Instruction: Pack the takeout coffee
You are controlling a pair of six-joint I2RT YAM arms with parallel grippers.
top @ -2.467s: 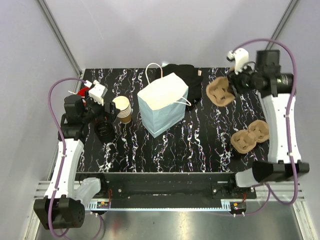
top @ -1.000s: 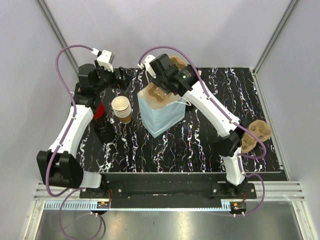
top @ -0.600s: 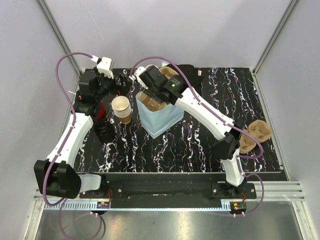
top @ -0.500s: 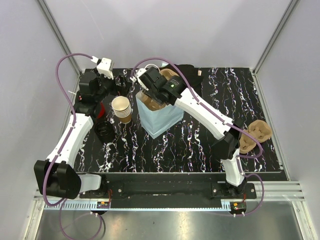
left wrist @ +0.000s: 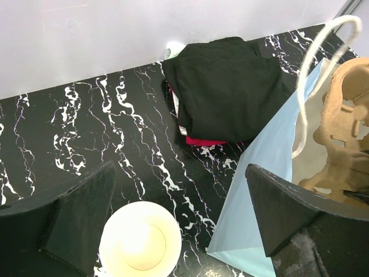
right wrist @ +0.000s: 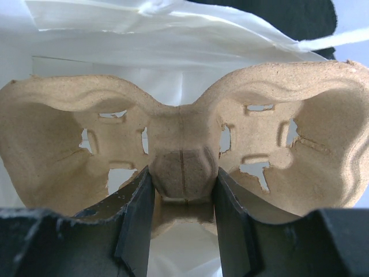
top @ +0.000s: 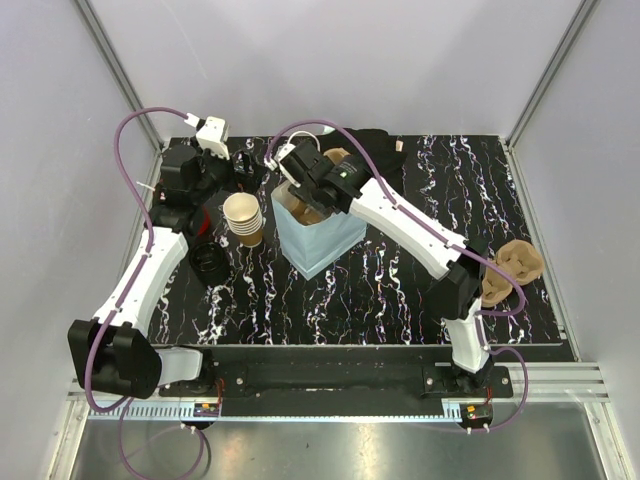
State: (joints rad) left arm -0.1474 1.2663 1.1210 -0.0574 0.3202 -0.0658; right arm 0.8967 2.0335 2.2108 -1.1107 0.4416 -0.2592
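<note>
I will move my right gripper down a little next and release the carrier, because the inside of the pale blue bag is below it and the carrier is still at the bag's rim.
The takeout coffee is out of view. My right gripper is shut on the middle post of a brown pulp cup carrier. It holds the carrier inside the mouth of a pale blue paper bag. My left gripper hangs open and empty above the table left of the bag, over a stack of tan paper cups with no lid on top.
A black cloth lies behind the bag. Black lids sit near the left arm. A second pulp carrier lies at the right edge, partly behind the right arm.
The right gripper has brought the carrier from the right side of the table down into the bag. The left gripper has moved sideways and risen a little.
</note>
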